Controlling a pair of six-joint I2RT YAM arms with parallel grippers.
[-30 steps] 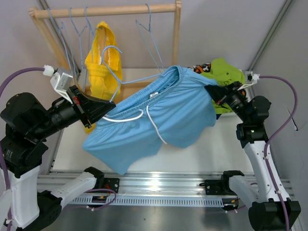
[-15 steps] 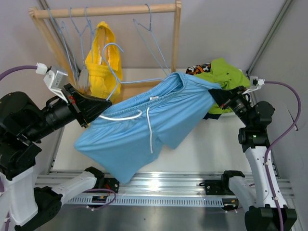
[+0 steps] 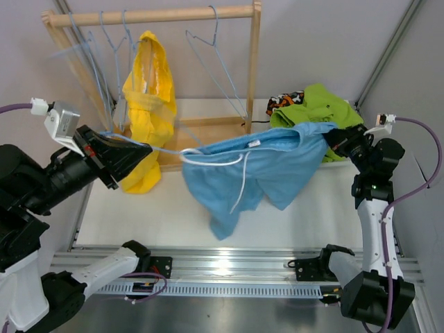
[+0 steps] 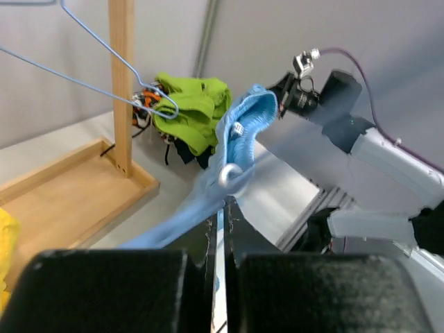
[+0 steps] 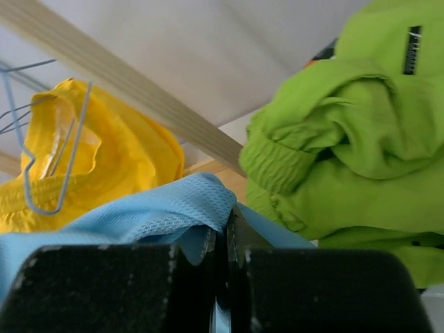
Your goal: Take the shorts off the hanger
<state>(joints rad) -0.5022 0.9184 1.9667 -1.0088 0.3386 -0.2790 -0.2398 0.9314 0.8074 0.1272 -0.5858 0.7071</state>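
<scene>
My right gripper is about to pull the light blue shorts off the hanger. It will then swing them up and outward and let them drop onto the lime green shorts.
The light blue shorts with a white drawstring hang in the air from my right gripper. My right gripper is shut on their waistband. My left gripper is shut on nothing, and the thin blue wire hanger has slipped out of it. Yellow shorts hang on a hanger on the rack. Lime green shorts lie at the back right, over the black and orange patterned pair. The navy pair shows a little under the lime green shorts.
A wooden rack stands at the back, with empty blue wire hangers on its rail. Its post and tray base show in the left wrist view. A metal rail runs along the near table edge.
My left gripper has pulled back to the left without the hanger. The shorts have slid toward the hanger's end and bunched narrower. My right gripper has shifted right, still holding the waistband.
</scene>
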